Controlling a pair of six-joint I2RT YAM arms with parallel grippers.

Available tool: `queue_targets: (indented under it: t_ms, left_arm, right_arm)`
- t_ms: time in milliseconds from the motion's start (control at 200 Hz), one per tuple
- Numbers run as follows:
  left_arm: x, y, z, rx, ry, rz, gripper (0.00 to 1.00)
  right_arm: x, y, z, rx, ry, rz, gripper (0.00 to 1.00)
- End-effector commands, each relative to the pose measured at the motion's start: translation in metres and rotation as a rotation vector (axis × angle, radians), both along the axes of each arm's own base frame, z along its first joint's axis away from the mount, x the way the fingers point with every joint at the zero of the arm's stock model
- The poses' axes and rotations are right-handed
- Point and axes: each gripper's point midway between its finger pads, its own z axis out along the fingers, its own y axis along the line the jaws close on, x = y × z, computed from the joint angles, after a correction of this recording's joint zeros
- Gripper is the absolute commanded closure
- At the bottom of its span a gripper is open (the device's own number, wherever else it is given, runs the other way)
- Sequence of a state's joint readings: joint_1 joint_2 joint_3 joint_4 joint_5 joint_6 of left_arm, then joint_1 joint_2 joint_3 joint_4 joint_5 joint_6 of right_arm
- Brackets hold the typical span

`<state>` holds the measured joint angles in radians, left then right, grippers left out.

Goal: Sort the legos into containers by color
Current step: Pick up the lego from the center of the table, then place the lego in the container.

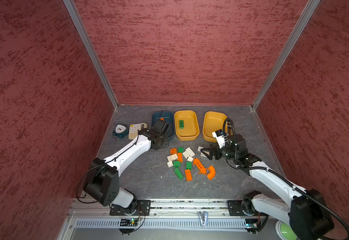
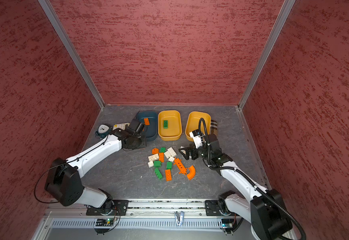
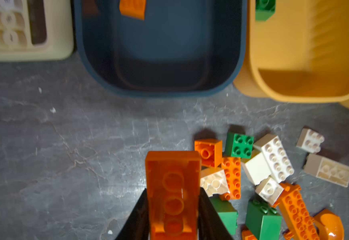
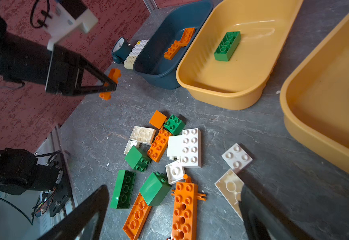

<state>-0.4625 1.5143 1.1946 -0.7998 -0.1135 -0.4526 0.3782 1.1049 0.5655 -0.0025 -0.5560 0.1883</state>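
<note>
Next, my left gripper goes outward past the dark teal container's near rim and over its bottom. It then lets go of the long orange brick (image 3: 172, 166), since orange bricks lie there.
My left gripper (image 3: 173, 191) is shut on a long orange brick (image 3: 172, 166), held underside up above the floor just short of the dark teal container (image 1: 169, 119). Orange bricks (image 4: 180, 43) lie in that container. The middle yellow container (image 1: 187, 136) holds one green brick (image 1: 181, 124). I see nothing in the right yellow container (image 1: 212, 120). The loose legos (image 1: 182, 160) lie in a pile of orange, green and white, with the long holed orange piece (image 1: 199, 165) and the orange arc (image 1: 211, 172). My right gripper (image 1: 205, 152) stands open low over the pile's right edge.
A teal clock (image 1: 119, 129) and a cream calculator (image 1: 135, 129) stand left of the teal container, close by my left wrist. Red walls close in the floor on three sides. A striped object (image 2: 214, 126) lies to the right of the right yellow container.
</note>
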Motion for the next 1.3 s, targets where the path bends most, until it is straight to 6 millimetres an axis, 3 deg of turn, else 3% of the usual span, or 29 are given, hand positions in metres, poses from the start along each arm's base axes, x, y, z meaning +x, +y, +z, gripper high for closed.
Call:
queue_targets:
  t_ms: [0,120,371,596,711,847,967,1157,1298]
  left_arm:
    - [0.035,0.001,0.007,0.024,-0.035,-0.070,0.70]
    - [0.073,0.001,0.008,0.008,-0.057,-0.081,0.70]
    - [0.131,0.007,-0.030,0.019,-0.019,-0.068,0.69]
    - [0.153,0.006,-0.060,0.033,0.024,-0.070,0.66]
    - [0.156,0.008,-0.066,0.034,0.037,-0.065,0.57]
    - [0.152,0.004,-0.053,0.020,0.035,-0.073,0.44]
    - [0.136,-0.006,-0.037,-0.002,0.050,-0.101,0.37]
    - [0.090,-0.028,-0.010,-0.057,0.032,-0.135,0.34]
    - [0.051,-0.047,-0.004,-0.086,0.029,-0.190,0.32]
  right_arm:
    - [0.012,0.006,0.024,0.010,-0.089,0.011,0.01]
    - [0.016,0.006,0.026,0.005,-0.097,0.005,0.01]
    - [0.021,0.005,0.028,-0.015,-0.104,-0.005,0.01]
    - [0.022,0.002,0.024,-0.038,-0.104,-0.017,0.01]
    - [0.023,0.002,0.022,-0.045,-0.101,-0.017,0.01]
    - [0.022,0.001,0.021,-0.051,-0.100,-0.019,0.01]
    - [0.023,0.002,0.022,-0.047,-0.102,-0.017,0.01]
    - [0.022,0.002,0.023,-0.041,-0.102,-0.013,0.01]
    - [0.021,0.003,0.022,-0.041,-0.101,-0.006,0.01]
